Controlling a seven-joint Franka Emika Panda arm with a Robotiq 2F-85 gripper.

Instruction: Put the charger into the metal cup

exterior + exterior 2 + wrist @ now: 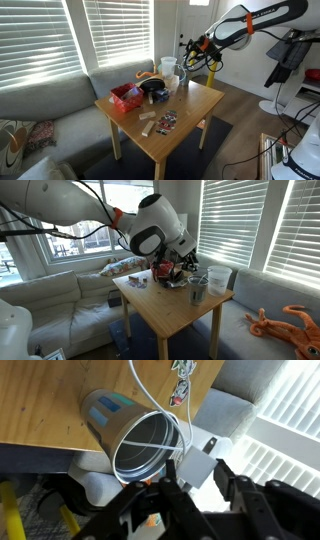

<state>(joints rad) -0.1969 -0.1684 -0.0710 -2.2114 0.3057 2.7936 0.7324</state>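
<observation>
My gripper goes straight down over the cup's opening [149, 445] next, as the white block [197, 461] is still above the cup's rim.
The metal cup [148, 448] stands near the table's edge, and in the wrist view I look down into its open mouth. It also shows in both exterior views [183, 80] [197, 292]. My gripper [195, 472] is shut on the charger's white plug block [197, 461], held just above and beside the cup's rim. The thin white cable [152, 398] runs from the plug across the rim and out of the top of the wrist view. In both exterior views the gripper [189, 50] [184, 268] hovers above the cup.
A taller white container [168, 68] [218, 278] stands beside the cup. A red box [125, 97], a bulky black object [155, 90], cards [167, 121] and wooden blocks [148, 124] lie on the wooden table [195, 105]. A grey sofa [55, 100] wraps the corner.
</observation>
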